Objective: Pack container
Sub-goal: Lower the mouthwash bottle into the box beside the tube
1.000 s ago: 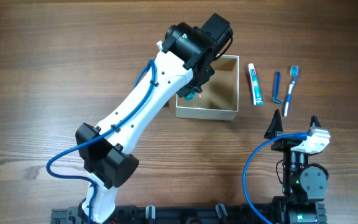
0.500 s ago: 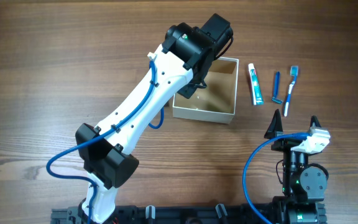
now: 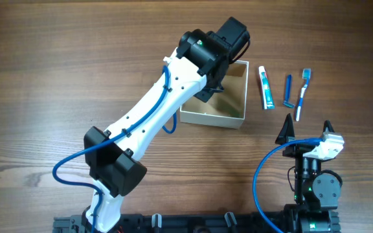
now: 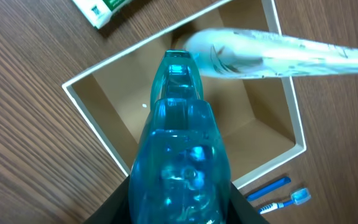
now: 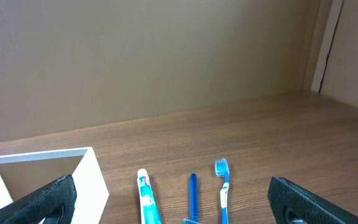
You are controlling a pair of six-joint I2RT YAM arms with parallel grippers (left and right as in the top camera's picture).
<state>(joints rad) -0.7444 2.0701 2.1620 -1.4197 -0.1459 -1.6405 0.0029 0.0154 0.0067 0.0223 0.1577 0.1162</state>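
The left gripper lowers into the container toward the open spot by the container's near corner (image 4: 133,82) next and releases the bottle (image 4: 179,155), since the container's bare bottom shows there beside the white tube.
The box, white with a brown inside, stands mid-table under my left arm. My left gripper (image 3: 211,87) hangs over its opening, shut on a clear blue bottle (image 4: 179,155) that points down into the box (image 4: 95,127). A smooth white tube with a leaf print stands in the box. My right gripper (image 3: 306,129) rests open and empty near the front edge. In the right wrist view its fingers (image 5: 48,199) frame the box's corner (image 5: 95,186).
Right of the box lie a toothpaste tube (image 3: 266,87), a blue razor (image 3: 288,90) and a blue toothbrush (image 3: 303,87), side by side on the wooden table. The same three show in the right wrist view: toothpaste (image 5: 145,199), razor (image 5: 193,190), toothbrush (image 5: 222,186).
My left gripper has shifted a little to the right over the box with the bottle, and the box has turned slightly. The right arm has not moved.
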